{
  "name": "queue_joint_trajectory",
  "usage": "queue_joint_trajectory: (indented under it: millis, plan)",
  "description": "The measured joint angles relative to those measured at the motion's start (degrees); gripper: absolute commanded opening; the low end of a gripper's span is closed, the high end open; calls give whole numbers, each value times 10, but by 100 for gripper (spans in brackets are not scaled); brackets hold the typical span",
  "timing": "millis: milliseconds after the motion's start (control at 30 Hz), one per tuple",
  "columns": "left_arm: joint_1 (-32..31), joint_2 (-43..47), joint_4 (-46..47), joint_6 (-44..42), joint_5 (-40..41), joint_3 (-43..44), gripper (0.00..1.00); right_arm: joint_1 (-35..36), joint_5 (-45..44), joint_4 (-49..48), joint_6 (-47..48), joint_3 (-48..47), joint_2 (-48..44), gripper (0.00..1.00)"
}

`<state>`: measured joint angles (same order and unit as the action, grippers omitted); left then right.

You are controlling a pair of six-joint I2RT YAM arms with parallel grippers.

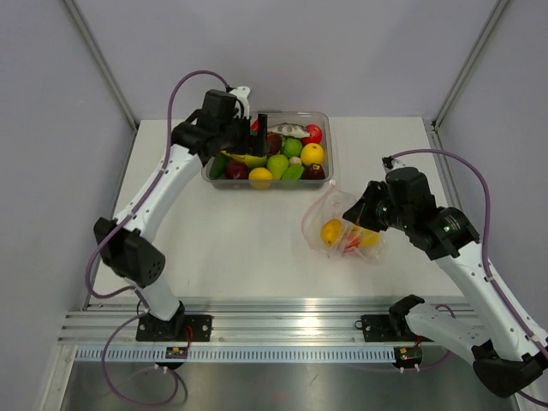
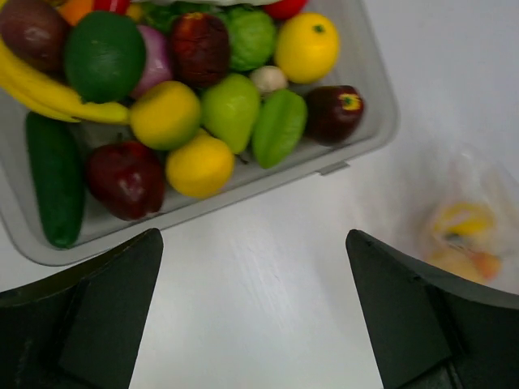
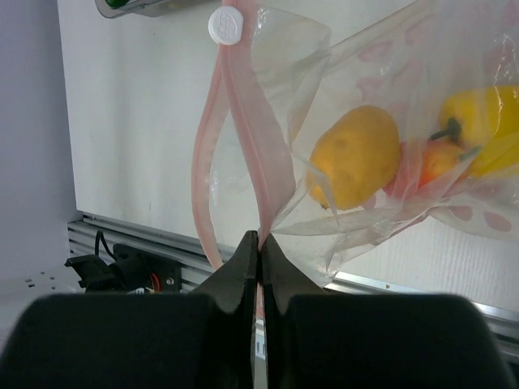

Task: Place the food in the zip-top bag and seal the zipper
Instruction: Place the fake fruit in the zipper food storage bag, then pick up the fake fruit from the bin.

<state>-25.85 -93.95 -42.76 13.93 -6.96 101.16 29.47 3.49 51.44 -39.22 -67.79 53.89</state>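
Observation:
Next I need to bring my open left gripper down and to the right in the top view onto the dark red apple, since the apple's top lies uncovered beside the onion.
The clear zip-top bag (image 1: 338, 224) lies right of centre with a yellow lemon (image 1: 331, 231) and other yellow and red food inside. My right gripper (image 1: 358, 211) is shut on the bag's pinkish zipper strip (image 3: 268, 170), whose two sides gape open above the jaws; the lemon (image 3: 354, 156) and a yellow pepper (image 3: 486, 121) show through the plastic. My left gripper (image 1: 257, 137) hovers open and empty over the tub's left part. In the left wrist view its fingers (image 2: 89, 316) frame bare table below the tub of food (image 2: 203, 113).
A rigid clear tub (image 1: 323, 145) at the back centre holds several toy fruits and vegetables: banana (image 2: 49, 97), cucumber (image 2: 55, 180), red apples, lemons, green pears. Grey walls stand around the table. A metal rail runs along the near edge (image 1: 282, 330).

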Motion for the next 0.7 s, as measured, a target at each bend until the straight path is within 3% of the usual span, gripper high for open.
queue_joint_trajectory:
  millis: [200, 433, 700]
  plan:
    - [1, -149, -48, -32, 108, 113, 99, 0, 0, 13, 4, -1, 4, 7]
    - [1, -274, -19, -36, 110, 211, 90, 0, 3, 7, 7, -1, 36, 6]
    - [1, -367, 61, -37, 113, 233, 93, 0, 7, 5, 7, -5, 48, 6]
